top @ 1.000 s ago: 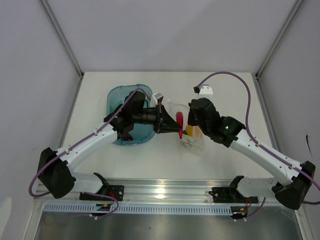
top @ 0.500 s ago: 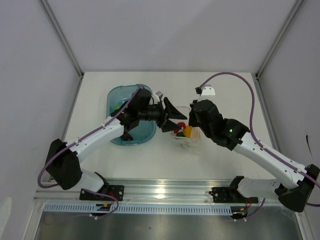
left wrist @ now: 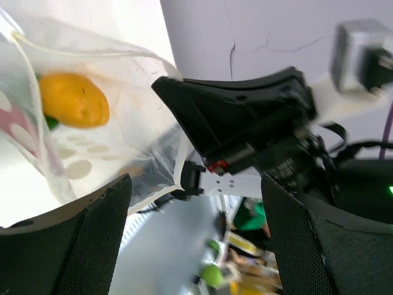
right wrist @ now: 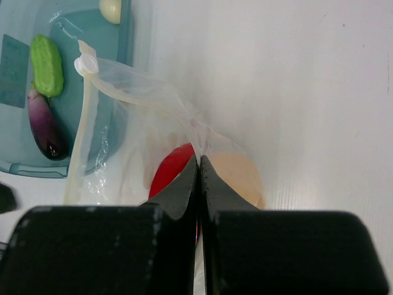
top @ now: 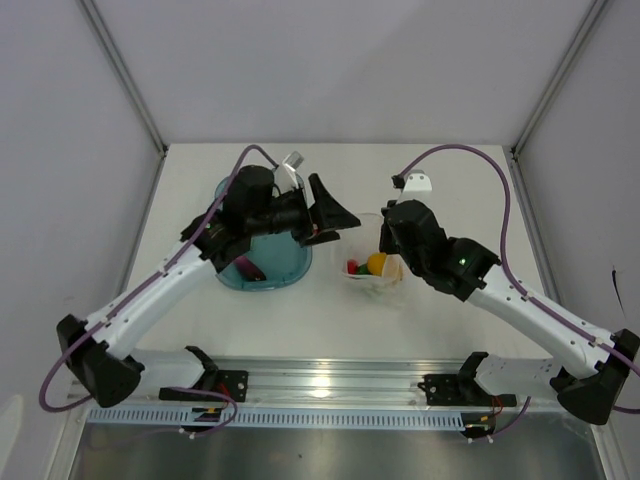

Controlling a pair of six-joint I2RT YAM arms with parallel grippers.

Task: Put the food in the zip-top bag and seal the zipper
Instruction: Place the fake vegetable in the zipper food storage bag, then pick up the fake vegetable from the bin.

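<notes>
Next, my left gripper swings to the still unbagged light green pod below it, to its left in the top view, tips its fingers down and descends.
The zip-top bag point(top: 378, 275) lies on the table right of centre. It holds a red chili point(top: 352, 267) and a yellow-orange piece point(top: 376, 263). My right gripper point(top: 386, 238) is shut on the bag's upper film point(right wrist: 184, 117), pinching it above the chili point(right wrist: 167, 173) and the yellow-orange piece point(right wrist: 238, 175). The zipper point(right wrist: 81, 126) runs down the bag's left edge. My left gripper point(top: 335, 220) hangs open and empty over the tub's right rim, facing the bag point(left wrist: 123, 80). A light green pod point(right wrist: 47, 64), a purple piece point(right wrist: 44, 126) and a white ball point(right wrist: 111, 9) lie in the tub.
The teal translucent tub point(top: 285, 262) sits left of the bag, partly under my left arm. A small white fitting is mounted on the right arm's wrist. Frame posts stand at the table's two back corners.
My left gripper has opened, let the red chili drop into the bag, and drawn back up and left over the tub. The right gripper has kept its pinch on the bag.
</notes>
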